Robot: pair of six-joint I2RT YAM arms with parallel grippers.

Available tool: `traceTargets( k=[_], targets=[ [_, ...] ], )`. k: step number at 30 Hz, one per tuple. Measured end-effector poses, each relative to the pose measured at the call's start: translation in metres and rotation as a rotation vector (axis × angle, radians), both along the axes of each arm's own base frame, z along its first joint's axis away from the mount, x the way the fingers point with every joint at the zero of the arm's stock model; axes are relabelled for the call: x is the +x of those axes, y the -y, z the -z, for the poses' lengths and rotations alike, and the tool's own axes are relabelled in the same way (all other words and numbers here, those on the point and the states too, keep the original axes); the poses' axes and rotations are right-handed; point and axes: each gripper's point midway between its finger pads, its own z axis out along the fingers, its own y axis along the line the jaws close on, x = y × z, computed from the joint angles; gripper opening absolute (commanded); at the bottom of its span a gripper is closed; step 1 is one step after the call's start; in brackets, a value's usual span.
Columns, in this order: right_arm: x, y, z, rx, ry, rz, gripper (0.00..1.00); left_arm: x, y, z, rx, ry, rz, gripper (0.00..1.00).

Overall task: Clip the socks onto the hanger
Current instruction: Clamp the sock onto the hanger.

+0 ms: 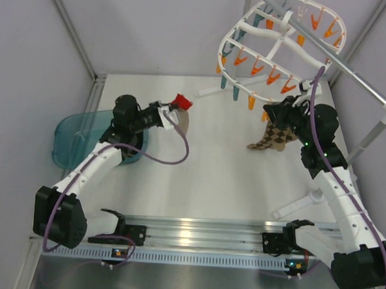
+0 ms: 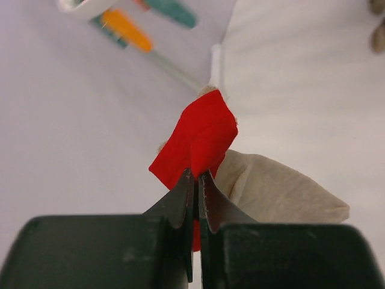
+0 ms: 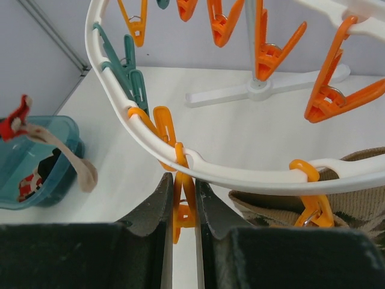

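I will carry the sock's red end with my left gripper to its right in the top view, into the opening of the orange peg (image 3: 183, 195) my right gripper squeezes, and let go.
My left gripper (image 1: 171, 110) is shut on a sock (image 1: 180, 113) by its red end (image 2: 197, 139) and holds it in the air over the table's left half; the cream part (image 2: 274, 191) hangs below. The sock also shows in the right wrist view (image 3: 57, 149). The white oval hanger (image 1: 281, 46) with orange and teal pegs hangs at the back right. My right gripper (image 1: 278, 109) is at its near rim, shut on an orange peg (image 3: 183, 195) under the white ring (image 3: 252, 176).
A brown-and-cream argyle sock (image 1: 273, 137) hangs from a peg beside my right gripper. A teal tub (image 1: 82, 138) with more cloth stands at the left (image 3: 33, 162). The grey rail stand (image 1: 370, 139) rises at the right; its white foot (image 3: 264, 90) lies behind the hanger.
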Motion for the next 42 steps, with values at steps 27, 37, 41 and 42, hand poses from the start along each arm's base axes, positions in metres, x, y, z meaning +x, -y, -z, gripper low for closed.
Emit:
traceTargets(
  k=[27, 37, 41, 42],
  targets=[
    [-0.005, -0.016, -0.014, 0.172, -0.035, -0.046, 0.0, -0.051, 0.229, 0.028, 0.04, 0.578, 0.278, 0.0],
    [0.002, -0.022, -0.015, 0.24, -0.058, -0.052, 0.0, -0.041, 0.244, 0.022, -0.029, 0.524, 0.202, 0.0],
    [0.004, -0.023, -0.015, 0.253, -0.063, -0.054, 0.0, -0.037, 0.245, 0.02, -0.048, 0.505, 0.176, 0.0],
    [0.004, -0.023, -0.015, 0.255, -0.064, -0.054, 0.0, -0.036, 0.245, 0.018, -0.054, 0.503, 0.17, 0.0]
  ],
)
